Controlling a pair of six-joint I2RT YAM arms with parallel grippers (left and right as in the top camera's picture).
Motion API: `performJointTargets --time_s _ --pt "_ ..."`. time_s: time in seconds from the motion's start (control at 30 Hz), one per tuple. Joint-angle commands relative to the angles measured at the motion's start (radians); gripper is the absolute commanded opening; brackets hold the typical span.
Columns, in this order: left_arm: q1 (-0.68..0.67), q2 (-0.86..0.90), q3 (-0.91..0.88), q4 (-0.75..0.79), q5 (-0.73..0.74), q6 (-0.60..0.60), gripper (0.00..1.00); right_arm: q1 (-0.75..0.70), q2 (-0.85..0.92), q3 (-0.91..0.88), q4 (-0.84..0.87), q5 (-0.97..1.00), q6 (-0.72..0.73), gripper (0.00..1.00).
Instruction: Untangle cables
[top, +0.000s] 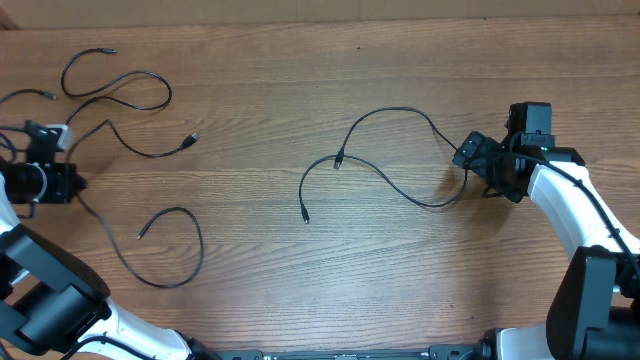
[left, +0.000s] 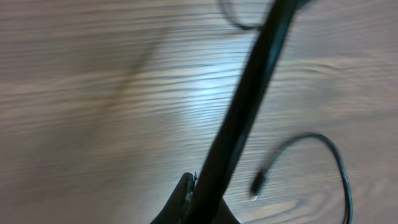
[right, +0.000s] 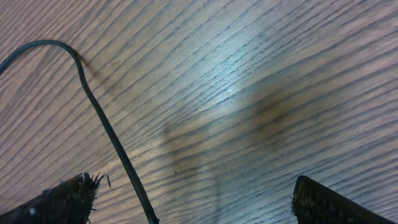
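Note:
Next, my left gripper needs to carry the cable to the table's side, to the gripper's left in the overhead view, and release it clear of the crossed cables.
Several thin black cables lie on the wooden table (top: 300, 70). One cable (top: 392, 111) arcs from a plug in the middle to my right gripper (top: 472, 158) and curves back, its other plug further to the front. In the right wrist view my right gripper (right: 196, 196) is open, and a cable (right: 102, 121) runs between the fingers close to the left one. My left gripper (top: 72, 184) at the far left is shut on a cable (left: 242, 106) that runs taut up from the jaws (left: 193, 190). That cable loops (top: 190, 265) across the front left.
More loose cables lie at the back left: a loop (top: 120, 80) and one ending in a plug (top: 192, 138). A silvery-tipped plug (left: 257, 184) lies right of my left jaws. The right arm (top: 580, 220) reaches in from the front right.

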Motion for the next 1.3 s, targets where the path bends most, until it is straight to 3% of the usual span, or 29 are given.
performJointTargets --time_s 0.0,0.1,0.23,0.5,0.83,0.93,1.0,1.03,1.07,1.1,1.27 --pt "0.024 -0.004 0.137 -0.002 -0.262 -0.261 0.04 -0.002 0.003 0.014 0.004 0.002 0.001 1.0" --pt "0.025 -0.004 0.257 -0.05 -0.498 -0.427 0.04 -0.002 0.003 0.014 0.004 0.002 0.001 1.0" --pt "0.024 -0.015 0.388 -0.105 -0.688 -0.577 0.04 -0.002 0.003 0.014 0.004 0.002 0.0 1.0" --pt "0.019 -0.031 0.445 -0.083 -0.684 -0.59 0.04 -0.002 0.003 0.014 0.004 0.002 0.0 1.0" --pt "0.023 -0.03 0.444 -0.166 -0.684 -0.791 0.06 -0.002 0.003 0.014 0.004 0.002 0.0 1.0" --pt "0.023 -0.03 0.444 -0.17 -0.684 -0.794 0.15 -0.002 0.003 0.014 0.004 0.002 0.001 1.0" --pt "0.023 -0.03 0.444 -0.169 -0.684 -0.794 0.31 -0.002 0.003 0.014 0.004 0.002 0.0 1.0" --pt "0.023 -0.03 0.444 -0.169 -0.684 -0.794 0.44 -0.002 0.003 0.014 0.004 0.002 0.001 1.0" --pt "0.023 -0.03 0.444 -0.169 -0.684 -0.794 0.62 -0.002 0.003 0.014 0.004 0.002 0.0 1.0" --pt "0.023 -0.03 0.444 -0.169 -0.684 -0.794 0.99 -0.002 0.003 0.014 0.004 0.002 0.0 1.0" --pt "0.023 -0.03 0.444 -0.166 -0.639 -0.798 1.0 -0.002 0.003 0.014 0.004 0.002 0.0 1.0"
